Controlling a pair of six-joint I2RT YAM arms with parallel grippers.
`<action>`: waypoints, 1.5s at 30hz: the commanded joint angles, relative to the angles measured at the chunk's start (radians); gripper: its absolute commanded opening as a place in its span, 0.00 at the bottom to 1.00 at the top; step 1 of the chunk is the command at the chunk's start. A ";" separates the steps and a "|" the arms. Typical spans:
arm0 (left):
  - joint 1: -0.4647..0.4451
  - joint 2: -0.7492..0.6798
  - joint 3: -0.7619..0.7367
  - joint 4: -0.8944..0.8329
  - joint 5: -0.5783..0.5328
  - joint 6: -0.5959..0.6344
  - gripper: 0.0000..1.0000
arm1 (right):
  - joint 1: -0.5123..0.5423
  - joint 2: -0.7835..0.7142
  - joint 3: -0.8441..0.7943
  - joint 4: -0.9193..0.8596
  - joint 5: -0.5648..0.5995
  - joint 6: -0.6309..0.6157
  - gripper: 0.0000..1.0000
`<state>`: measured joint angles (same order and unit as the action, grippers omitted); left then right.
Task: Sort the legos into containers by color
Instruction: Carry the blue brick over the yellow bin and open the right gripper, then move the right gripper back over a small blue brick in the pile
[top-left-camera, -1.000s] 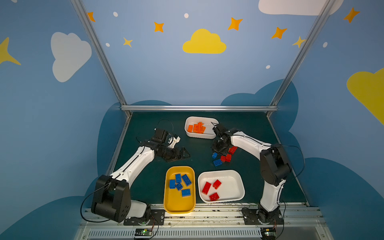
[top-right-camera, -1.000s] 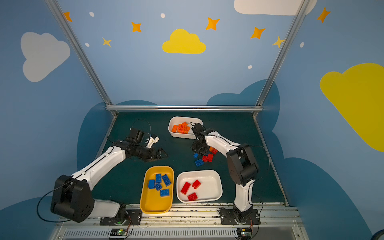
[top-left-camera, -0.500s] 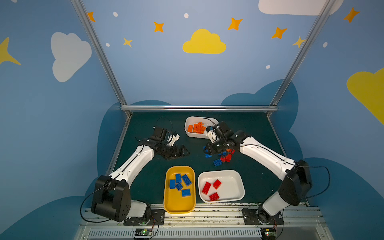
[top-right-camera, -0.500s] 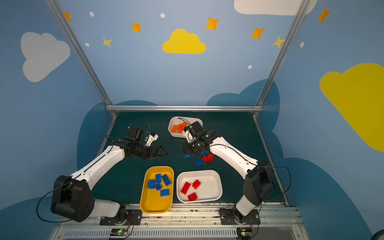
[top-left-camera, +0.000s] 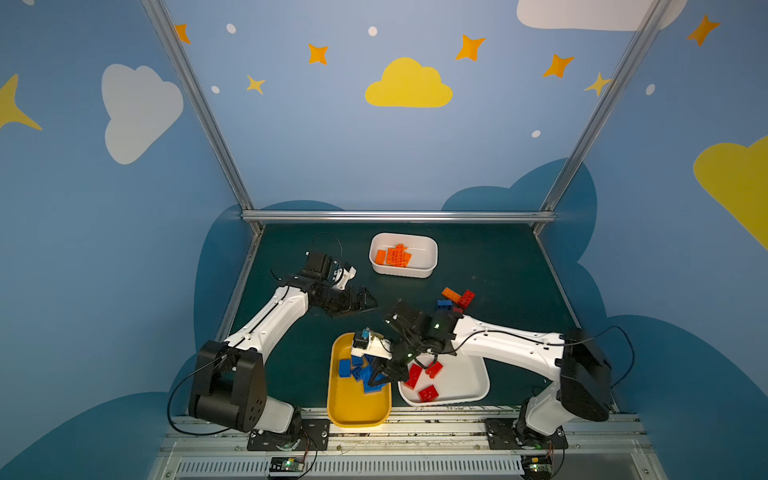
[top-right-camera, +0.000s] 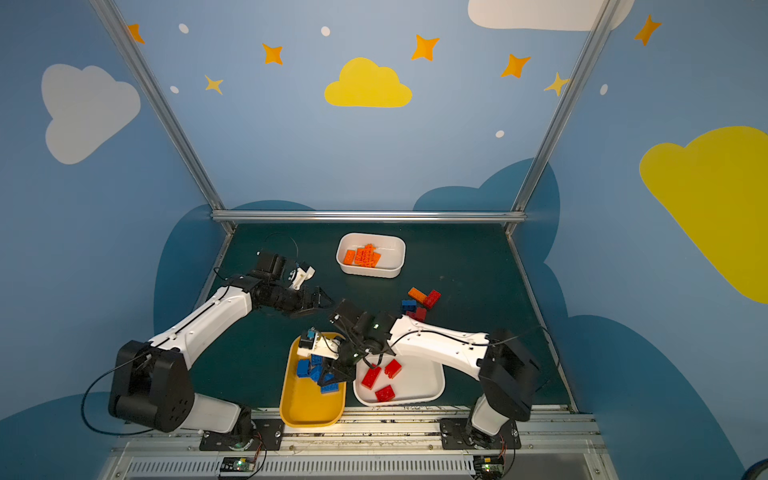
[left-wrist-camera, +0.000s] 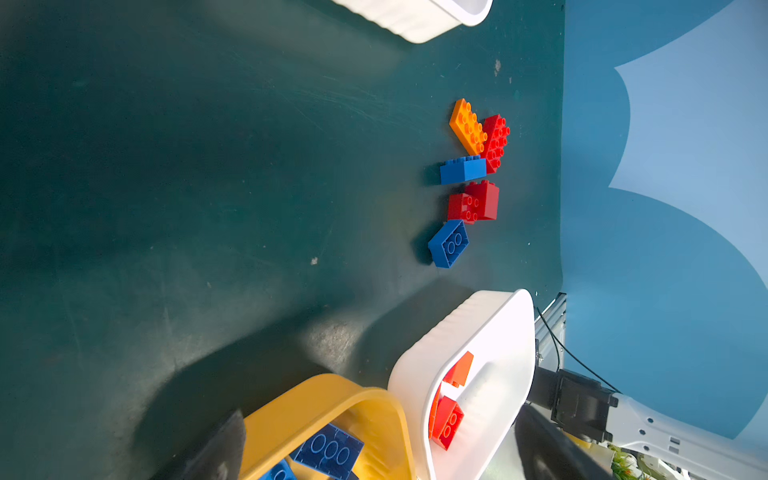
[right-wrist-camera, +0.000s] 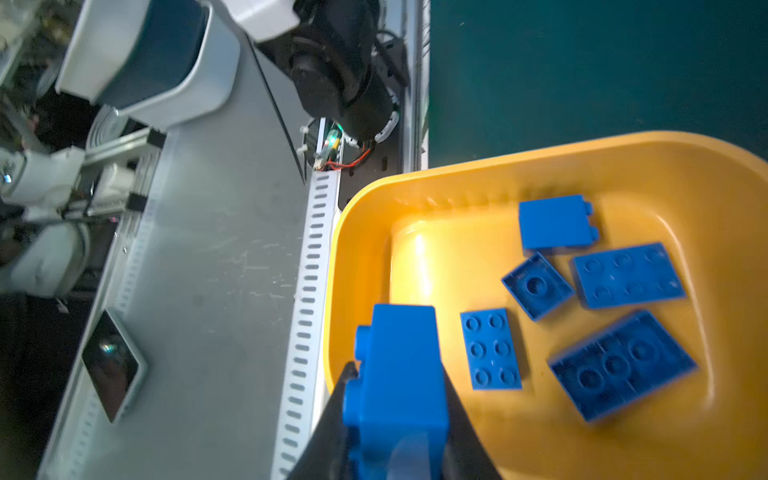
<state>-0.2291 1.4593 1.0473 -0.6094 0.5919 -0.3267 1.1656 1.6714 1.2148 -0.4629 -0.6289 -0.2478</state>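
Note:
My right gripper should go down into the yellow container (top-left-camera: 357, 411), which holds only blue, and let go of the lego, because the bare bottom of the container beside the blue legos is below my gripper.
My right gripper (right-wrist-camera: 397, 372) is shut on a blue lego (right-wrist-camera: 399, 365) and hangs over the yellow container (top-left-camera: 357, 411), which holds several blue legos (right-wrist-camera: 623, 361). In both top views this gripper (top-right-camera: 332, 374) sits at the yellow container's right rim. My left gripper (top-left-camera: 368, 303) is open and empty above the mat, left of the middle. A loose cluster lies on the mat: an orange lego (left-wrist-camera: 467, 126), red legos (left-wrist-camera: 478, 203) and blue legos (left-wrist-camera: 449, 243). The shallow white container (top-left-camera: 461, 386) holds red legos (top-left-camera: 428, 392). The small white container (top-left-camera: 424, 253) holds orange legos (top-left-camera: 395, 255).
The right forearm (top-left-camera: 507, 345) crosses above the shallow white container's back rim. The yellow and shallow white containers stand side by side at the front rail (top-left-camera: 415, 415). Metal frame posts and blue walls bound the green mat (top-left-camera: 291, 257).
My right arm has swung from the loose cluster to above the yellow container, carrying the blue lego. My left gripper has shifted slightly and stays open.

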 joint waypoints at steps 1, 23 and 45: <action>0.004 0.010 0.029 0.009 0.011 -0.005 1.00 | 0.034 0.071 0.048 0.033 0.007 -0.132 0.16; 0.002 0.052 0.079 -0.021 0.034 0.011 1.00 | -0.097 -0.081 -0.003 -0.079 0.115 0.000 0.52; -0.015 0.021 0.054 -0.049 0.028 -0.001 1.00 | -0.629 -0.090 0.051 -0.403 0.386 1.116 0.57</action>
<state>-0.2386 1.4998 1.1057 -0.6426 0.6106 -0.3336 0.5350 1.5578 1.2579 -0.8169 -0.2802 0.4816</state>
